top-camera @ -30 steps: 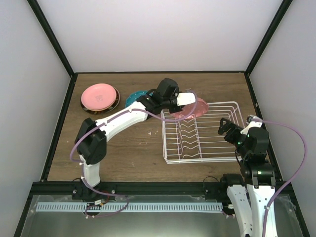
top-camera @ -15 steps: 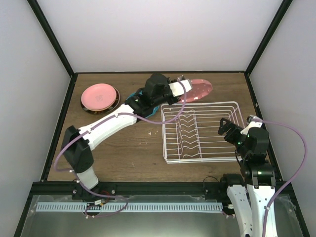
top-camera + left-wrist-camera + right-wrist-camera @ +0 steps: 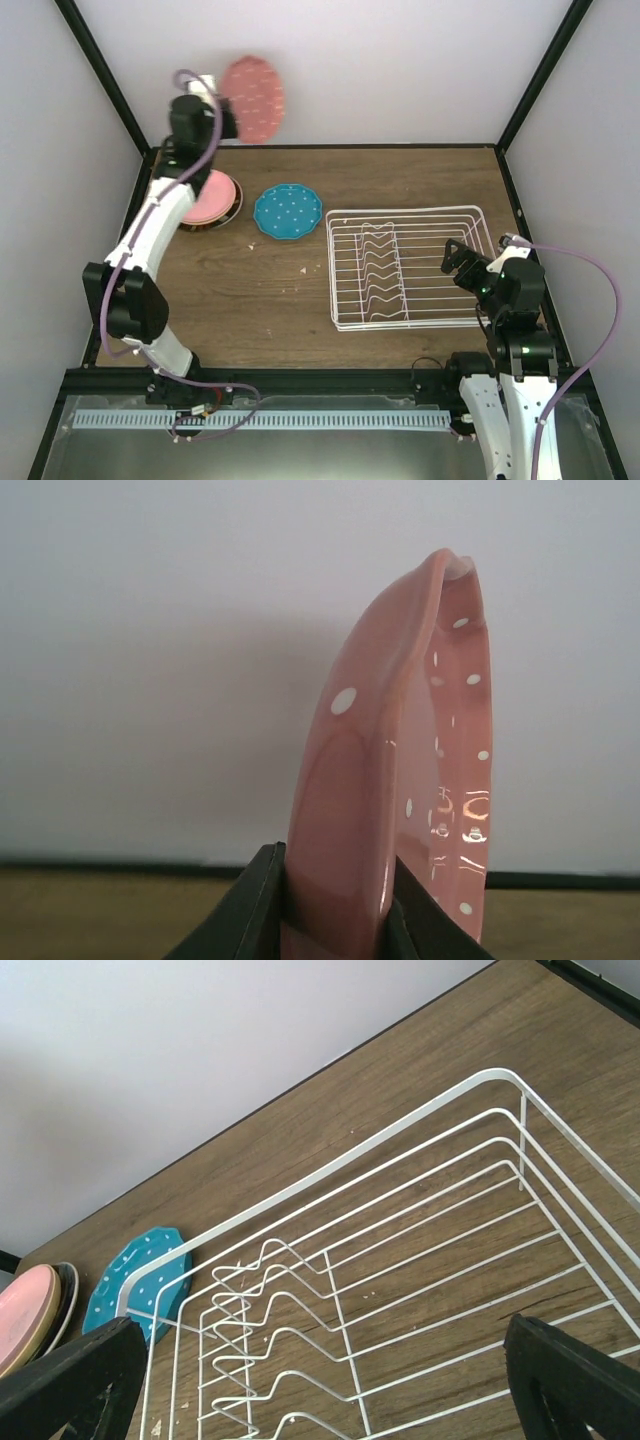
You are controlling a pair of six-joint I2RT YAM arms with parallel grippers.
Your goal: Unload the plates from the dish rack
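Observation:
My left gripper moves down toward the teal plate [image 3: 288,211] next, then tilts the dotted pink plate flat onto the teal plate's empty top.
My left gripper [image 3: 222,102] is shut on a pink plate with white dots [image 3: 253,98] and holds it high above the table's far left corner, on edge. In the left wrist view the plate [image 3: 390,780] stands between my two fingers [image 3: 240,910]. Below it a plain pink plate [image 3: 213,195] lies on a dark-rimmed plate [image 3: 236,207]. A teal plate with white dots [image 3: 288,211] lies flat left of the white wire dish rack [image 3: 404,265], which holds no plates. My right gripper [image 3: 462,262] is open over the rack's right side, empty; the rack [image 3: 400,1290] fills its view.
Black frame posts [image 3: 100,75] and white walls enclose the wooden table [image 3: 250,290]. The teal plate [image 3: 140,1280] and the pink stack [image 3: 30,1305] show at the left edge of the right wrist view.
My left arm has lifted the dotted pink plate out of the rack and swung it far left and up, over the pink stack. The right arm has not moved.

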